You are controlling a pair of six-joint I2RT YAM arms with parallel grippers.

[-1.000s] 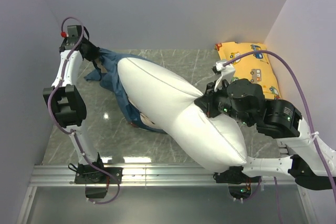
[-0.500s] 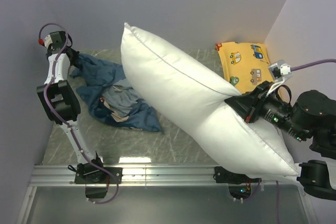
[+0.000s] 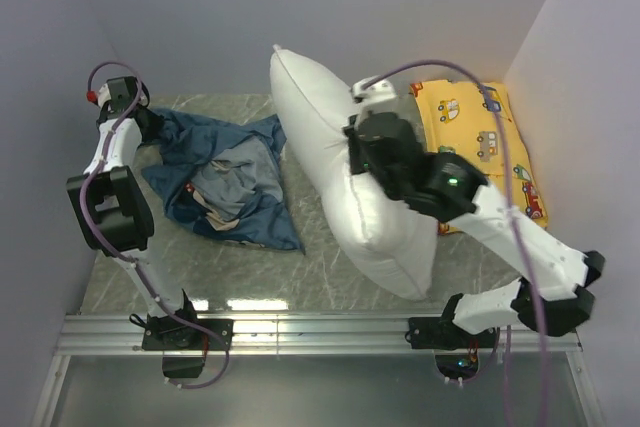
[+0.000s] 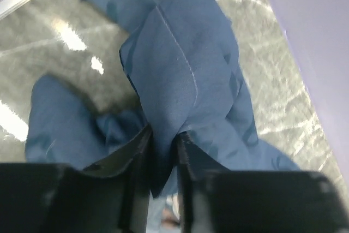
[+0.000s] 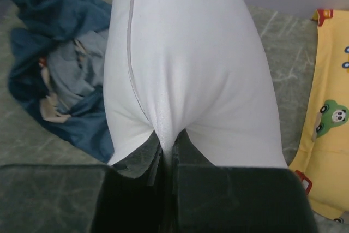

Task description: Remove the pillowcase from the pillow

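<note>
The right gripper moves down toward the pillowcase (image 3: pixel 225 182) next and releases the pillow, since bare tabletop lies below the gripper and to its left in the top view.
The dusty-blue pillowcase (image 3: pixel 225 182) lies crumpled on the left of the table, fully off the pillow. It also fills the left wrist view (image 4: pixel 180 75). My left gripper (image 3: pixel 145 125) is opening on a fold of the pillowcase at its far left corner (image 4: pixel 162 151). The plump white pillow (image 3: pixel 345 172) stands tilted in the middle, apart from the case. My right gripper (image 3: pixel 352 152) is shut on a pinch of the pillow's cover (image 5: pixel 169 143), and the pillow (image 5: pixel 185 53) rises in front of it.
A smaller yellow car-print pillow (image 3: pixel 480 137) lies at the back right against the wall; it shows at the right edge of the right wrist view (image 5: pixel 330 129). Purple walls close in on the left, back and right. A metal rail (image 3: pixel 300 332) runs along the near edge.
My right arm has swung the pillow left and back, so it stands more upright in the middle. The left gripper has shifted slightly with the pillowcase, which lies spread a little wider.
</note>
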